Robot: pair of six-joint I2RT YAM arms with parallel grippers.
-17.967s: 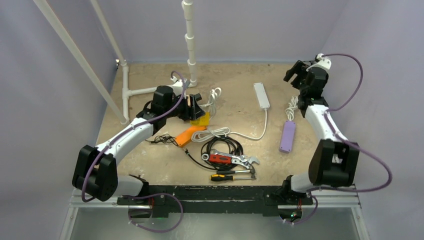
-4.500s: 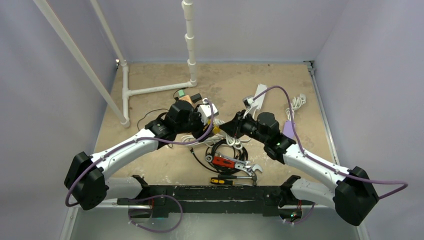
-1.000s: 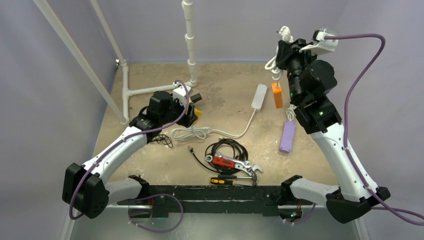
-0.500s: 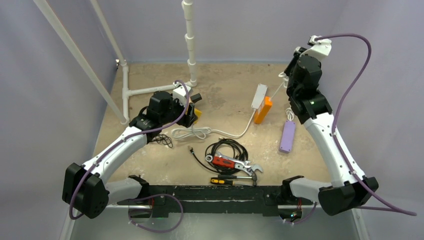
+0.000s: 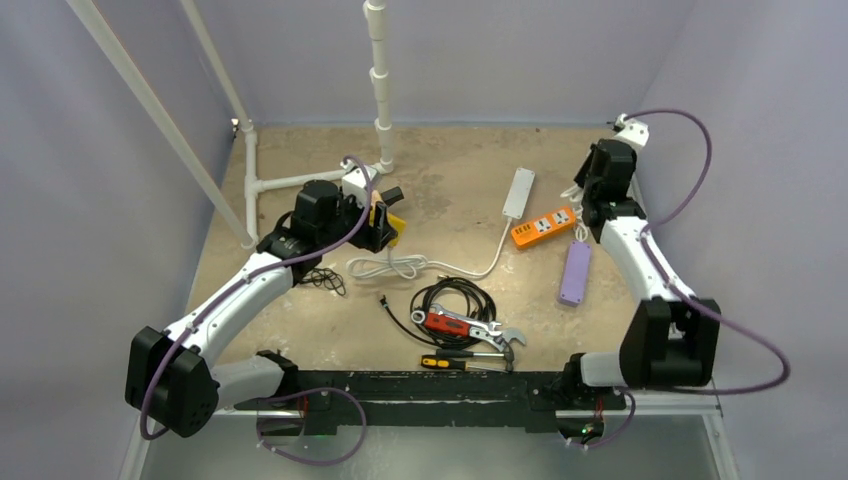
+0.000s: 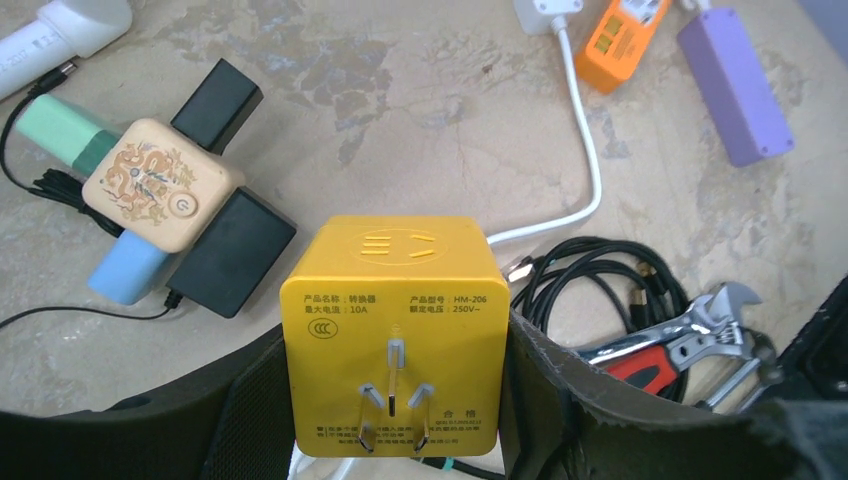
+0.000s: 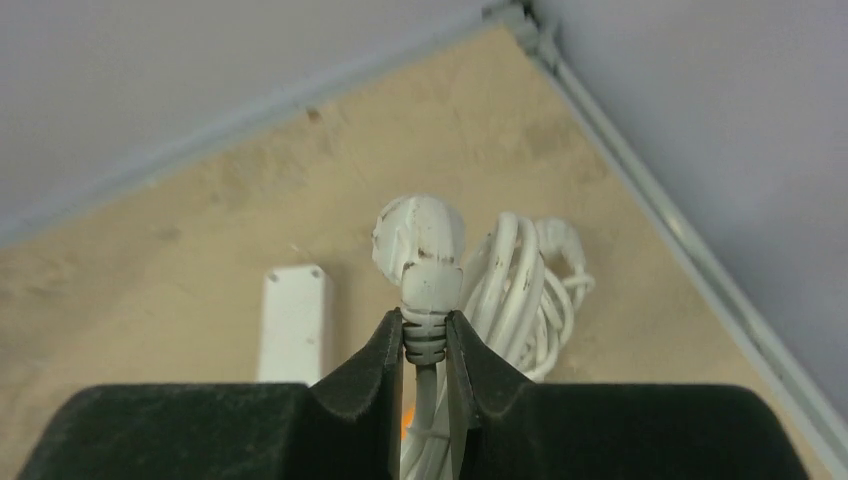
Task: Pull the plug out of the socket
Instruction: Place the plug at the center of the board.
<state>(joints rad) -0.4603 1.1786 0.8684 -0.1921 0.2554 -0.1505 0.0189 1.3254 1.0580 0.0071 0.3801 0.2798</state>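
I need to lower my right gripper next toward the coiled white cord [image 7: 520, 290] beneath it and release the ribbed collar there, since the plug is already apart from the socket.
In the left wrist view the socket, a yellow adapter cube [image 6: 395, 330] with three bare prongs facing the camera, sits between the fingers of my left gripper [image 6: 395, 400], which is shut on its sides. From above, that gripper [image 5: 384, 224] holds the cube [image 5: 394, 228] well above the table at the left. My right gripper [image 7: 425, 345] is shut on the ribbed collar of the white plug [image 7: 418, 235], apart from the socket. It hovers at the far right [image 5: 588, 196] over the plug's coiled white cord [image 7: 520, 290]. The cord's orange power strip [image 5: 543, 227] lies flat on the table.
A white power strip [image 5: 520, 192] and a purple one [image 5: 573, 272] lie beside the orange strip. A loose white cable [image 5: 400, 265], a black cable coil [image 5: 450, 295], pliers, wrench and screwdriver [image 5: 465, 328] fill the centre. Chargers [image 6: 160, 195] cluster at left. White pipes [image 5: 380, 90] stand at the back.
My right arm came down from high at the back right, and the orange strip that dangled under it now lies on the table. The left arm stayed put.
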